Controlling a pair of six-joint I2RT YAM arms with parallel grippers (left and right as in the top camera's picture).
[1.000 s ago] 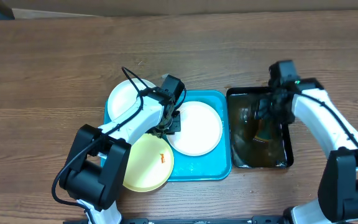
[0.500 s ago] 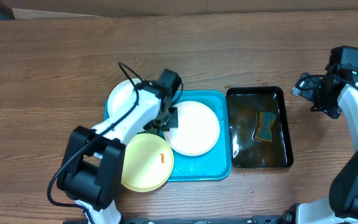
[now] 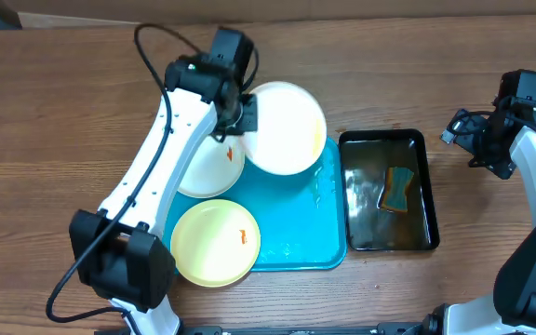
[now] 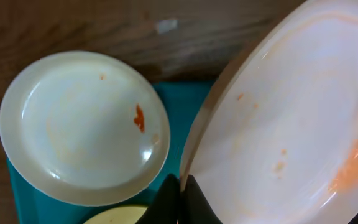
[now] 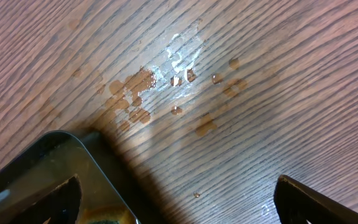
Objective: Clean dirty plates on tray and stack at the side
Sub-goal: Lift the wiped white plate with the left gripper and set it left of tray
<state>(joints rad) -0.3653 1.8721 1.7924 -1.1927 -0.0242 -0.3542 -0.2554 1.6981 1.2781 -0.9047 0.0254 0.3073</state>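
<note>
My left gripper goes past the turquoise tray next, then down to release the plate, as bare tabletop is below and to its left in the overhead view.
My left gripper is shut on the left rim of a white plate, holding it lifted and tilted over the back edge of the turquoise tray. In the left wrist view the black fingers pinch that plate's rim; faint orange smears show on it. A second white plate with an orange smear lies at the tray's back left. The pale yellow plate with an orange spot lies at the front left. My right gripper hangs open and empty over the table, right of the black tray.
A black tray of water stands right of the turquoise tray, with a sponge lying in it. Water drops wet the wooden table beside its corner. Drops also glisten on the turquoise tray's right part.
My left arm has lifted the white plate off the tray and carried it toward the back. My right gripper left the black tray a second ago, opened wide, and now holds still.
</note>
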